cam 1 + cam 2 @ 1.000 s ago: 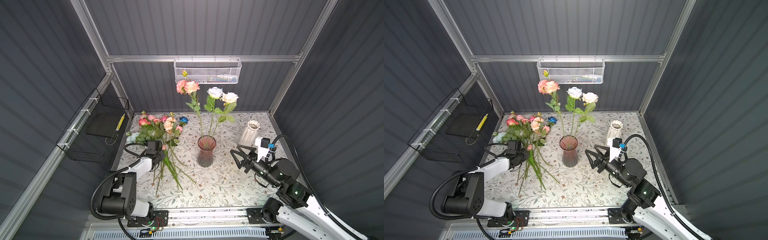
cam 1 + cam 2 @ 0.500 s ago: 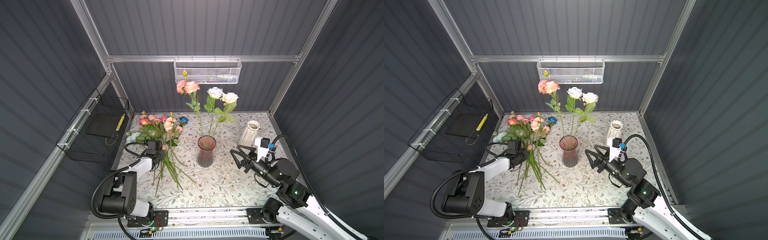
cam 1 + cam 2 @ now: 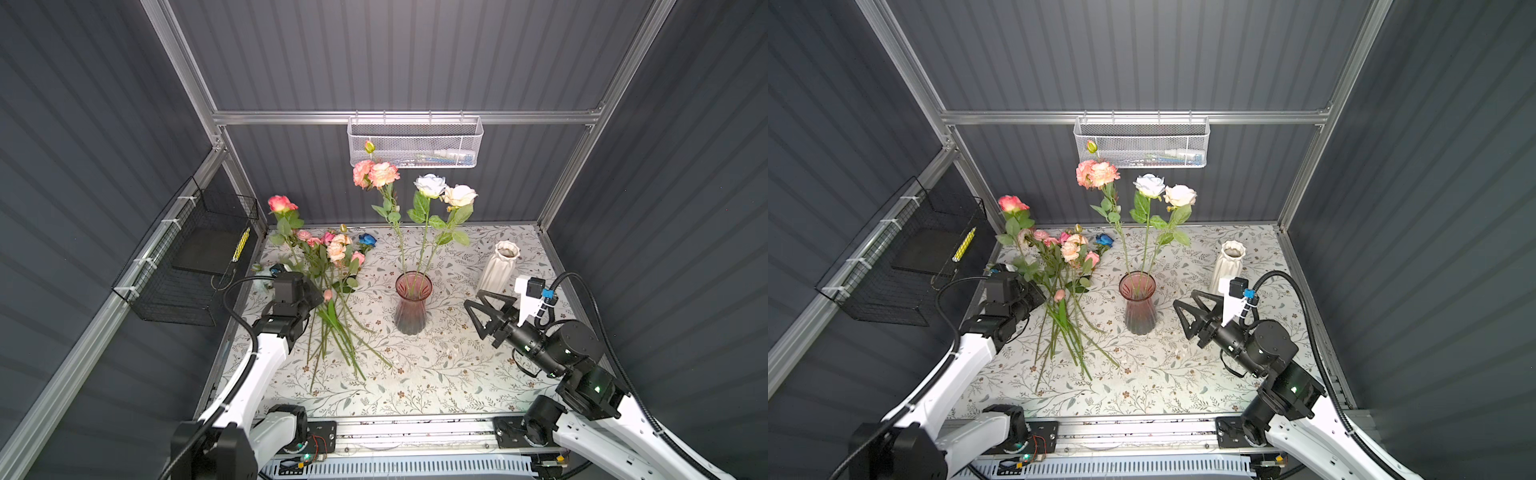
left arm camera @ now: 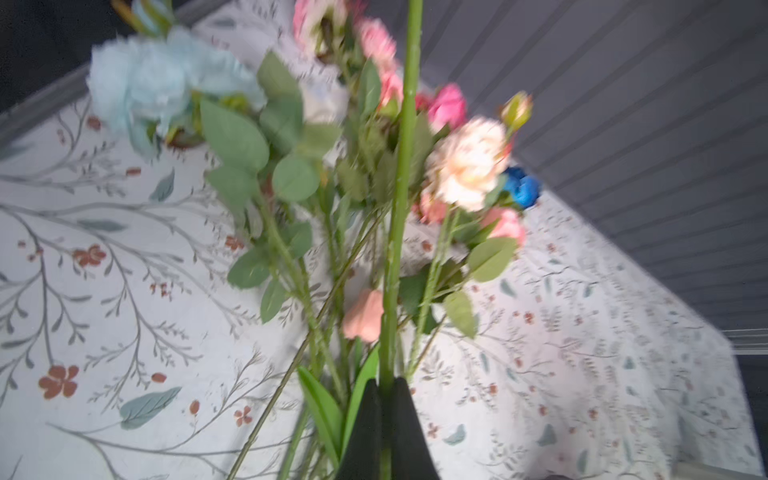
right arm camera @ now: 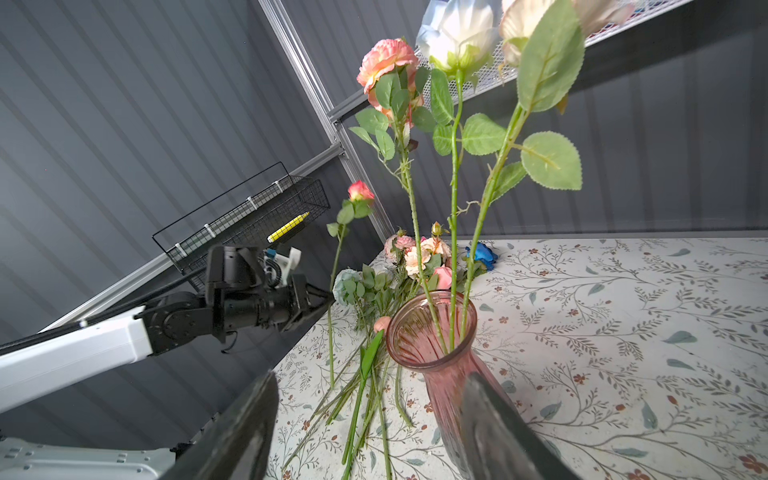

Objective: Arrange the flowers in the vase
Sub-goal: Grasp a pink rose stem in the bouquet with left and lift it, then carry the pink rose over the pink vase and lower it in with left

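Observation:
The rose's stem has its long lower end hanging below the vase's rim, so my left gripper needs to go up, swing over the pink glass vase's opening (image 3: 413, 283) and go down to let go of the stem.
In both top views my left gripper (image 3: 319, 297) (image 3: 1042, 297) is shut on the green stem of a pink rose (image 3: 281, 203) (image 3: 1012, 203), which stands nearly upright above the pile of flowers (image 3: 332, 253) (image 3: 1069, 249) lying on the left of the table. The left wrist view shows the stem (image 4: 399, 208) pinched between the black tips of the left gripper (image 4: 384, 384). The pink glass vase (image 3: 412, 305) (image 3: 1138, 305) (image 5: 432, 332) holds three flowers. My right gripper (image 3: 473, 313) (image 3: 1183, 318) (image 5: 370, 399) is open, just right of the vase, touching nothing.
A white ribbed vase (image 3: 498, 266) stands behind my right gripper. A black wire basket (image 3: 195, 266) with a yellow pen hangs on the left wall. A white mesh basket (image 3: 415, 143) hangs on the back rail above the tall blooms.
My left gripper has finished shutting on the stem and lifted it, so the pink rose now rises out of the pile with its bloom higher. The right arm has moved slightly to the right.

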Motion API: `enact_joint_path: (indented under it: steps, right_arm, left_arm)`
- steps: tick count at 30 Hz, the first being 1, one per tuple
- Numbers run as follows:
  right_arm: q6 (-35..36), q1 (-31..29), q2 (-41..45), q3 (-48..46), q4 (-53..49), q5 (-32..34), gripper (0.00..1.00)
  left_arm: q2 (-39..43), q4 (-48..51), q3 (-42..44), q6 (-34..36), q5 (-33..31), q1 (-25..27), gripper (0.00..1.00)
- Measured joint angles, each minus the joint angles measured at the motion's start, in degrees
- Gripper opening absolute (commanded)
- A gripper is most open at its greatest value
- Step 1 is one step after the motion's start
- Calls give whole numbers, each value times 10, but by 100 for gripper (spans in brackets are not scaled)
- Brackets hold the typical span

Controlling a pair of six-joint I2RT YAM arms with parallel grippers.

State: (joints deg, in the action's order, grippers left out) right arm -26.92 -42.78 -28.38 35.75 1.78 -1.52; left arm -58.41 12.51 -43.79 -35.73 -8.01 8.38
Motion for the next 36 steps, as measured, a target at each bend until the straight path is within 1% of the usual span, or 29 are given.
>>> enact_joint_path:
  steps: [2,5,10,13,16,21,24,28,32,36]
  right_arm:
    - [1,0,0,2,-2,0,71]
    - [2,0,0,8,-3,2,71]
    - [4,0,2,17,-3,5,72]
    - [4,0,2,19,-3,7,71]
    - [4,0,2,20,-4,10,71]
    - [5,0,3,28,-13,17,71]
    - [5,0,11,30,-18,20,71]
    - [5,0,23,30,-24,22,71]
    - [5,0,32,30,-28,21,71]
    - [5,0,36,30,-28,21,71]
  left_arm:
    - [35,11,-32,2,5,17,0]
    - [70,15,-84,4,10,66,0]
    - [85,-28,-153,10,18,156,0]
    - [73,-78,-169,23,15,212,0]
    - [47,-140,-171,51,0,275,0]
    - [-27,-242,-173,114,-30,363,0]
    - [-78,-287,-176,157,-53,396,0]
    - [-127,-326,-179,217,-94,424,0]
    - [-159,-368,-175,262,-132,433,0]
    - [-172,-407,-156,286,-160,433,0]
